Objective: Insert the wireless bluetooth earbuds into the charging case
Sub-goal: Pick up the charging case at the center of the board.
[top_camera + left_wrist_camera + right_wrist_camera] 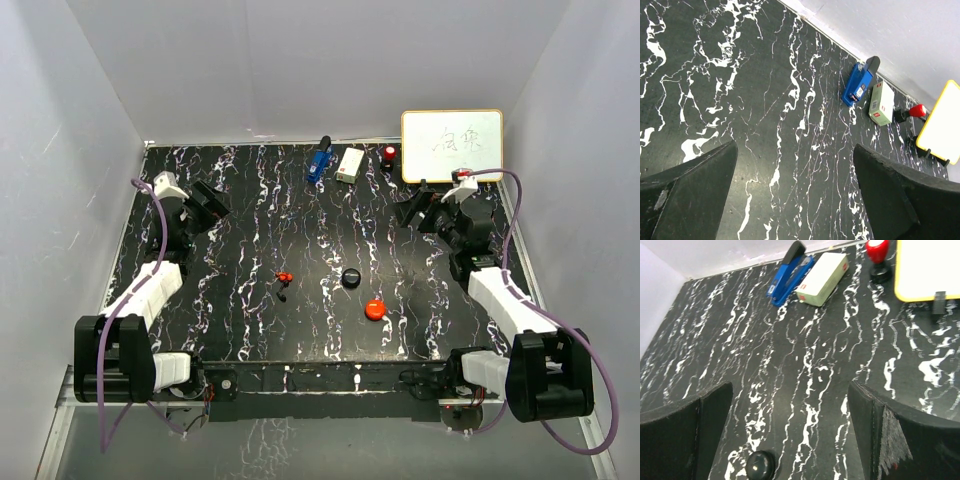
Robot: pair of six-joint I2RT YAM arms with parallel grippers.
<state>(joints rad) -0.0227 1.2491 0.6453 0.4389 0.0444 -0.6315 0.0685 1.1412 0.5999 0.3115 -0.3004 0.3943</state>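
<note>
My right gripper lowers back and to the left in the top view next, fingers on both sides of the black round disc (pixel 351 278) (pixel 760 465), as it lies clear of the red puck.
Two tiny earbuds lie left of the table's middle: a red-and-black one (pixel 285 276) and, just in front of it, a mostly black one (pixel 284 293). To their right sit a black round disc (pixel 351 278) and a red round puck (pixel 375 309); I cannot tell which of the two is the charging case. The disc (pixel 760 465) also shows low in the right wrist view, between the fingers and below them. My left gripper (pixel 210 205) (pixel 795 175) hangs open over bare table at the far left. At the far right my right gripper (pixel 412 212) (pixel 790 405) is open too. Neither holds anything.
Along the back edge stand a blue stapler (pixel 319 160) (pixel 859 82) (pixel 790 272), a white box (pixel 350 164) (pixel 881 102) (pixel 822 278), a red-topped stamp (pixel 389 154) (pixel 915 111) (pixel 878 255) and a yellow-framed whiteboard (pixel 452 145) (pixel 942 125) (pixel 927 267). White walls enclose three sides.
</note>
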